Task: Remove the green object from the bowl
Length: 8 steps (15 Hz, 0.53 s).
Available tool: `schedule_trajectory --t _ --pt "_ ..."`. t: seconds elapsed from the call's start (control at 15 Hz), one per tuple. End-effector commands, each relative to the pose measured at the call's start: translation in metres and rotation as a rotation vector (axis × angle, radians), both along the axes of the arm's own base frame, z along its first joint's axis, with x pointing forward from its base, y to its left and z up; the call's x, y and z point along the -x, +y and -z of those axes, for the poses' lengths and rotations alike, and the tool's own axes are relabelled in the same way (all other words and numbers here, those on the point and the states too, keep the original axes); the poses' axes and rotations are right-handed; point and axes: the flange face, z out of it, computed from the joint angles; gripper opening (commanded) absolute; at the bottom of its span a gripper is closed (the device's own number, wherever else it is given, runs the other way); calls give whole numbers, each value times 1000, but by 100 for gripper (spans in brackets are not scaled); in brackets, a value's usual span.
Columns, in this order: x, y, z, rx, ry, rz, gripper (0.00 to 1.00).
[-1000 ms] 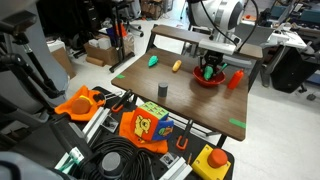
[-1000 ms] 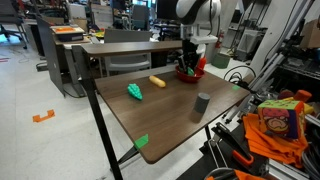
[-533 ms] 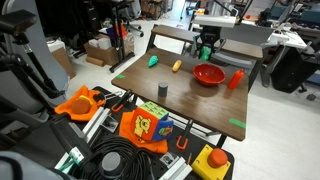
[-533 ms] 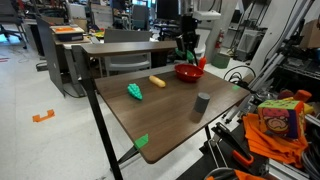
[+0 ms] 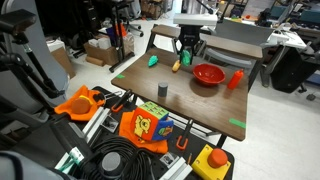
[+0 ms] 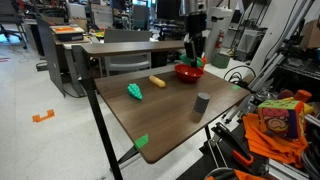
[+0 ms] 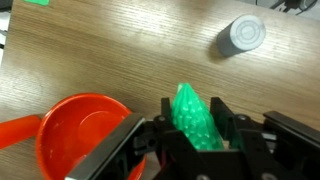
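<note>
My gripper is above the open spot on the bare wood between the red bowl and grey cylinder, so it will lower the green object there next and release it.
My gripper (image 7: 192,128) is shut on the green object (image 7: 195,118), a bright green bumpy lump held upright between the fingers. It hangs in the air above the wooden table, beside the red bowl (image 7: 80,135), which is empty in the wrist view. In both exterior views the gripper (image 5: 186,58) (image 6: 191,52) is raised above the table, beside the bowl (image 5: 209,74) (image 6: 189,72) and clear of its rim.
On the table (image 5: 190,105) lie a yellow object (image 5: 176,66), a teal-green block (image 5: 153,61), a grey cylinder (image 5: 161,89) (image 7: 244,35) and a slim red-orange object (image 5: 237,79). Green tape marks (image 6: 141,141) sit at the table's edges. Cables and clutter lie on the floor around the table.
The gripper rose out of the bowl with the green object in it and moved sideways off the bowl, over the table near the yellow object.
</note>
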Motion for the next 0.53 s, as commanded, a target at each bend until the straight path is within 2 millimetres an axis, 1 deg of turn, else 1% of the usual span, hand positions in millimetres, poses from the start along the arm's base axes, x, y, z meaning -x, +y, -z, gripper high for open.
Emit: schedule_trajectory --t 0.0,0.13,0.2,0.47 --pt "35 20 26 62 14 -187 19" --pt "37 27 50 105 11 -244 19" --pt "33 27 62 125 17 -264 19" --pt "27 24 96 157 66 -301 19"
